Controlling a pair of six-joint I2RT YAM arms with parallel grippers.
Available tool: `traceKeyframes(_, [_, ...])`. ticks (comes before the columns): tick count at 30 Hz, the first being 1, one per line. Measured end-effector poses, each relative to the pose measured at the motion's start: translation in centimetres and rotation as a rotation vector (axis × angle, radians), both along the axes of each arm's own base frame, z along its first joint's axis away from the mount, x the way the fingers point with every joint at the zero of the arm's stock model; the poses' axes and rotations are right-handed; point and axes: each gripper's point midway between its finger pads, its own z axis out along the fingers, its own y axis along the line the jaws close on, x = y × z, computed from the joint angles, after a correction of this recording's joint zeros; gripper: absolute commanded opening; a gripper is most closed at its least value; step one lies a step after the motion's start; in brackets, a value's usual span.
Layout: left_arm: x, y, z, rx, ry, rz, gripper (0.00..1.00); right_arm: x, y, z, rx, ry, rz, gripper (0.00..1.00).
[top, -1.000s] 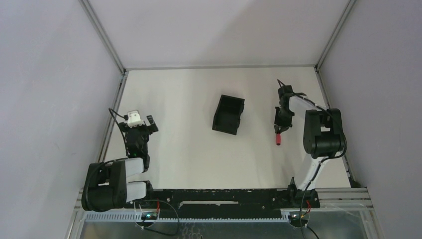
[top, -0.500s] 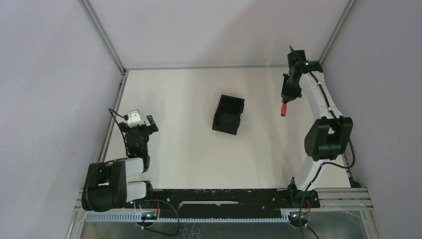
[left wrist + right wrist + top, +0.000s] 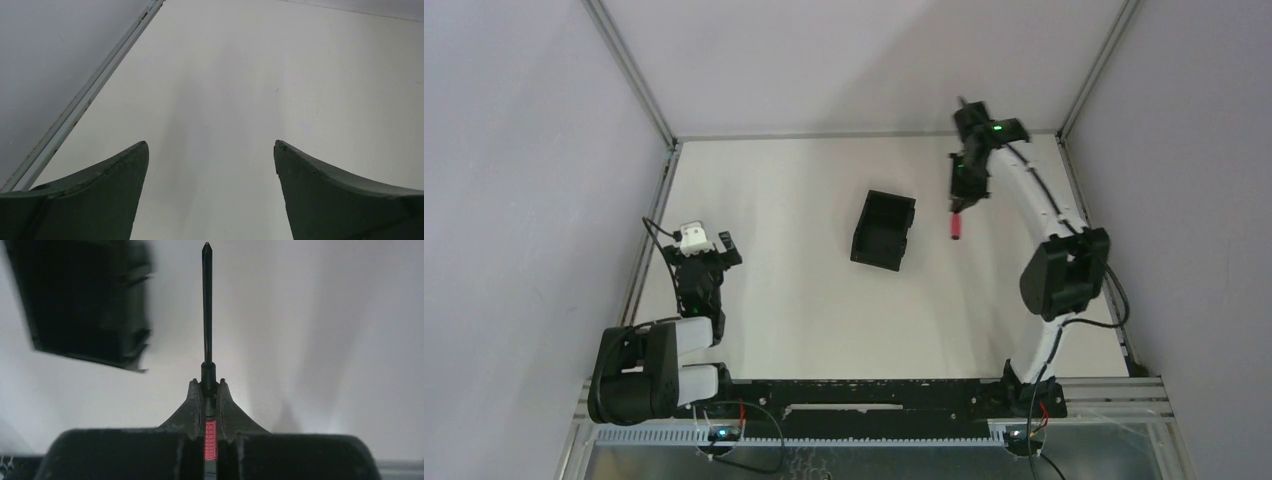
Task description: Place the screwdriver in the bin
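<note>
My right gripper should swing left in the top view, lower into the black bin's open inside below, and release the screwdriver (image 3: 956, 228).
The screwdriver (image 3: 956, 228), with a red handle and a thin dark shaft, hangs in my right gripper (image 3: 960, 205) above the table, to the right of the black bin (image 3: 884, 230). In the right wrist view the fingers of the right gripper (image 3: 208, 383) are shut on the red handle (image 3: 210, 439). The shaft (image 3: 207, 305) points straight out ahead. The bin (image 3: 85, 300) shows blurred at the upper left of that view. My left gripper (image 3: 713, 251) rests at the left side of the table. It is open and empty in the left wrist view (image 3: 211, 146).
The white table (image 3: 804, 290) is closed in by grey walls with metal rails (image 3: 654, 215) at the left, back and right. The right arm's links (image 3: 1054, 270) stand at the right side.
My right gripper has lifted the screwdriver off the table at the right and carried it up, back and then left, closer to the bin. The left arm has not moved.
</note>
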Motion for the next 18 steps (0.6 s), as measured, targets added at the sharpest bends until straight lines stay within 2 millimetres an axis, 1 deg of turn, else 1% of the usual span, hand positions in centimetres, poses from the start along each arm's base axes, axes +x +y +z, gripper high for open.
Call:
traceKeyframes(3, [0.0,0.0,0.0,0.0,0.0,0.0,1.0,0.6,6.1,-1.0,0.041,0.005,0.124,0.0])
traceKeyframes(5, [0.0,0.0,0.0,0.0,0.0,0.0,1.0,1.5,10.3,-1.5,0.066,-0.008,0.201,0.0])
traceKeyframes(7, [0.0,0.0,0.0,0.0,0.0,0.0,1.0,2.1,13.8,-1.8,0.084,-0.021,0.266,0.0])
traceKeyframes(8, [0.0,0.0,0.0,0.0,0.0,0.0,1.0,2.2,15.1,-2.0,0.09,-0.025,0.289,0.0])
traceKeyframes(10, [0.0,0.0,0.0,0.0,0.0,0.0,1.0,2.4,16.8,-2.5,0.093,-0.027,0.32,0.0])
traceKeyframes(11, [0.0,0.0,0.0,0.0,0.0,0.0,1.0,2.4,17.1,-2.6,0.094,-0.026,0.327,0.0])
traceKeyframes(15, [0.0,0.0,0.0,0.0,0.0,0.0,1.0,2.5,17.1,-3.0,0.087,-0.028,0.325,0.0])
traceKeyframes(18, [0.0,0.0,0.0,0.0,0.0,0.0,1.0,2.8,17.1,-4.4,0.081,-0.029,0.322,0.0])
